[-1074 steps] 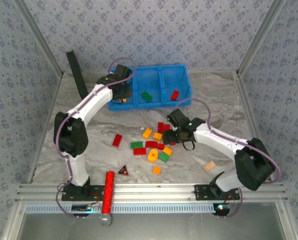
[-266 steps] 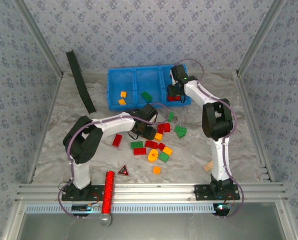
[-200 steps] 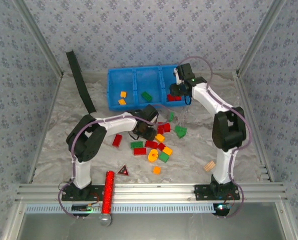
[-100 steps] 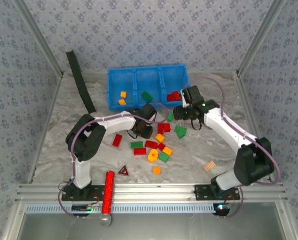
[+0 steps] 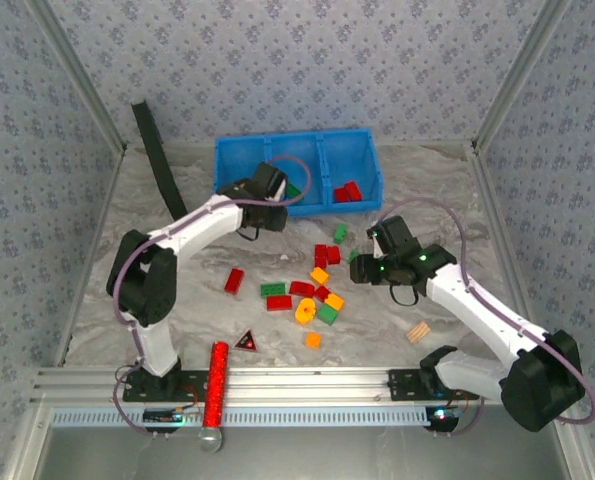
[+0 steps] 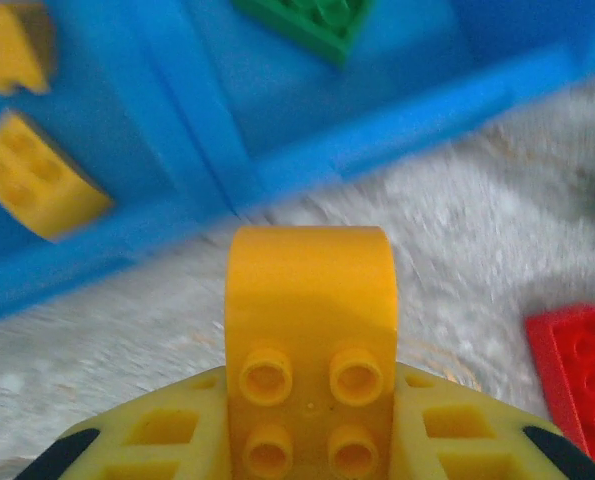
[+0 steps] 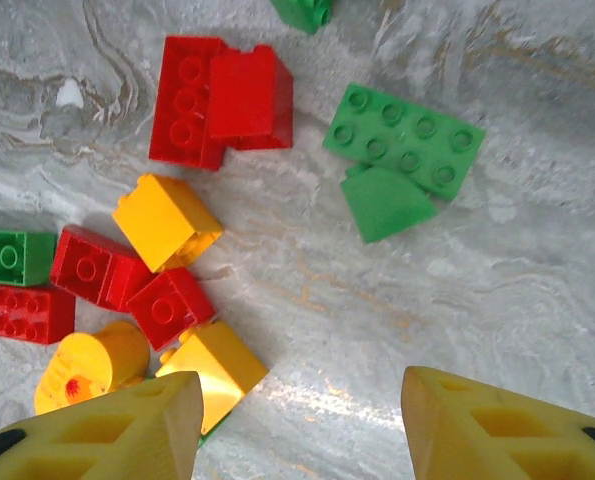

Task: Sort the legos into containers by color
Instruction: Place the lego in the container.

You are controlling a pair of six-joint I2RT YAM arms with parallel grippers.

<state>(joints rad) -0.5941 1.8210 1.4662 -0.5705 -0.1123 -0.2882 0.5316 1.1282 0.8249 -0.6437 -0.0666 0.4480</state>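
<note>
My left gripper is about to move outward next, over the blue tray's front side, and will release the yellow-orange lego inside the yellow legos' section (image 5: 239,162) (image 6: 72,112), because that matching color is outward of the gripper.
My left gripper (image 5: 260,212) is shut on a yellow-orange lego (image 6: 310,320) with a rounded end, held just in front of the blue tray's (image 5: 369,160) front wall (image 6: 377,140). Behind that wall, two yellow legos (image 6: 37,185) lie in the left compartment, a green one (image 6: 317,20) in the middle and red ones (image 5: 349,192) in the right. My right gripper (image 5: 370,266) hangs open (image 7: 302,430) over the loose pile: red legos (image 7: 222,100), a green plate (image 7: 407,135), a green wedge (image 7: 382,205) and yellow legos (image 7: 167,220).
A lone red lego (image 5: 234,281) lies left of the pile. A dark triangle (image 5: 245,342) and a red cylinder (image 5: 216,380) sit near the front edge, a tan wooden block (image 5: 418,331) at front right, and a black strip (image 5: 155,150) leans at back left.
My left gripper shut on the yellow-orange lego at the pile and carried it back toward the tray. My right arm swung from the tray's right compartment down to the pile, its jaws widening.
</note>
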